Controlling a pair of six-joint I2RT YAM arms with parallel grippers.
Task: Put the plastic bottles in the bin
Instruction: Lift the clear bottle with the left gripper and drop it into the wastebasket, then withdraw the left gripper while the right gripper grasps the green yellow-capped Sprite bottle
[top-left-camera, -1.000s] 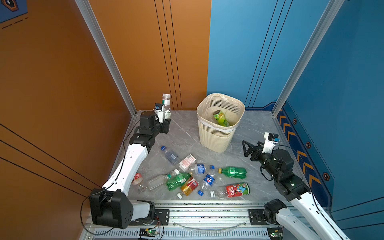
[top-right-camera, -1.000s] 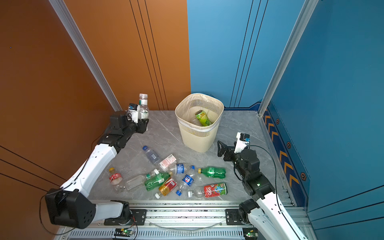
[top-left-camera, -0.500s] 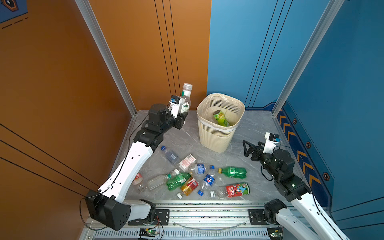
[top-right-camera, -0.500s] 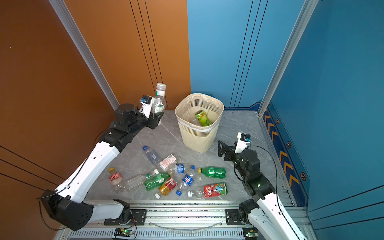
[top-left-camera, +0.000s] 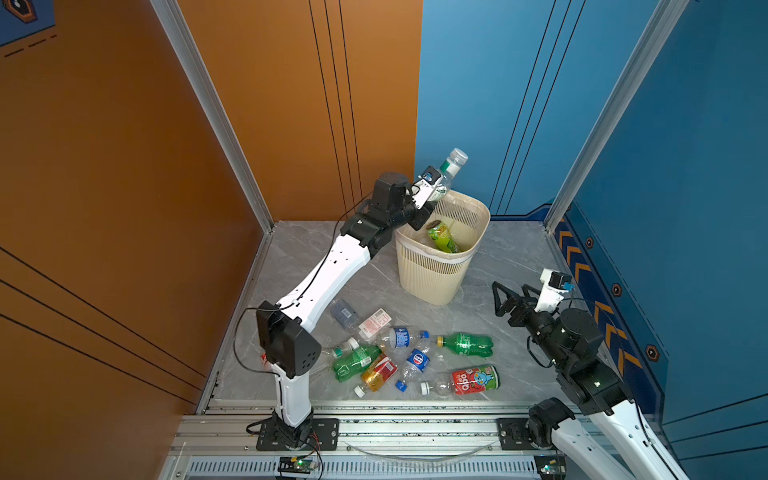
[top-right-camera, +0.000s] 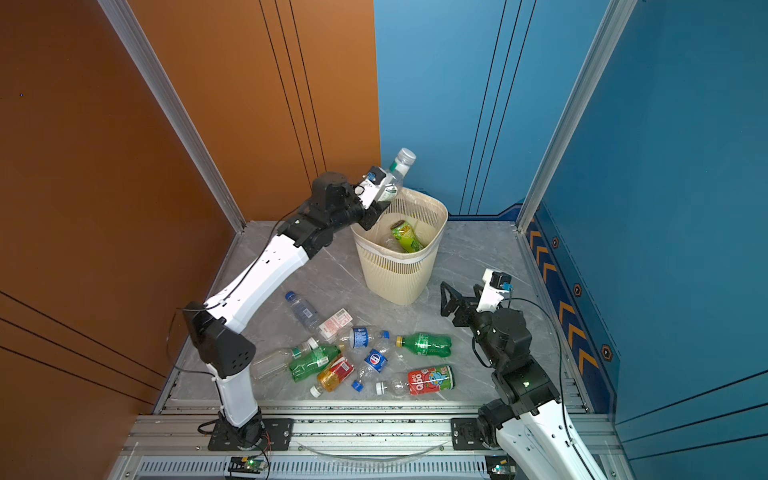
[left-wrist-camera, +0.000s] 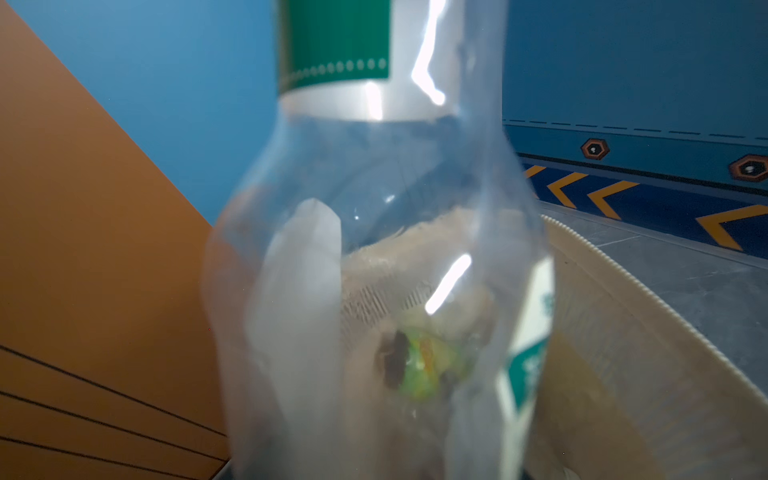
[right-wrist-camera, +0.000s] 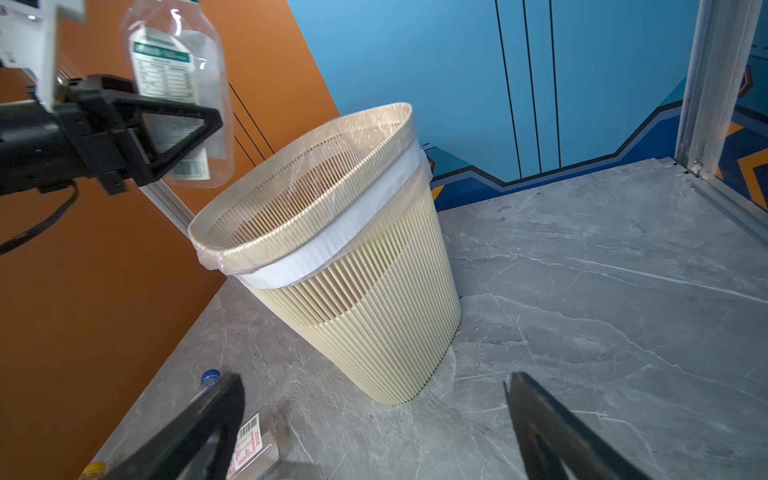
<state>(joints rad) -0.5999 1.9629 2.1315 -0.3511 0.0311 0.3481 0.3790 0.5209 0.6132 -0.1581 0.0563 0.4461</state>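
My left gripper will next move slightly down and farther over the bin's opening (top-left-camera: 456, 219) (left-wrist-camera: 596, 368) to release the clear plastic bottle, since the bottle still hangs near the bin's rim.
My left gripper (top-left-camera: 430, 203) is shut on a clear plastic bottle (top-left-camera: 446, 174) with a green-and-white label and a white cap. It holds the bottle tilted over the left rim of the cream bin (top-left-camera: 432, 278), and the right wrist view shows that bottle (right-wrist-camera: 178, 83) above the bin (right-wrist-camera: 353, 291). In the left wrist view the bottle (left-wrist-camera: 374, 208) fills the frame and hides the jaws. A green bottle (top-left-camera: 442, 237) lies inside the bin. My right gripper (top-left-camera: 509, 297) hangs open and empty to the right of the bin, low over the floor.
Several bottles lie in a heap on the grey floor in front of the bin, among them a green one (top-left-camera: 467, 345), a red-labelled one (top-left-camera: 473, 380) and a blue-labelled one (top-left-camera: 399, 336). Orange and blue walls enclose the floor. A metal rail (top-left-camera: 374, 428) runs along the front.
The left arm has swung the held bottle from the back left corner up and to the right, over the bin's rim, tilting it. The right arm has moved slightly to the right.
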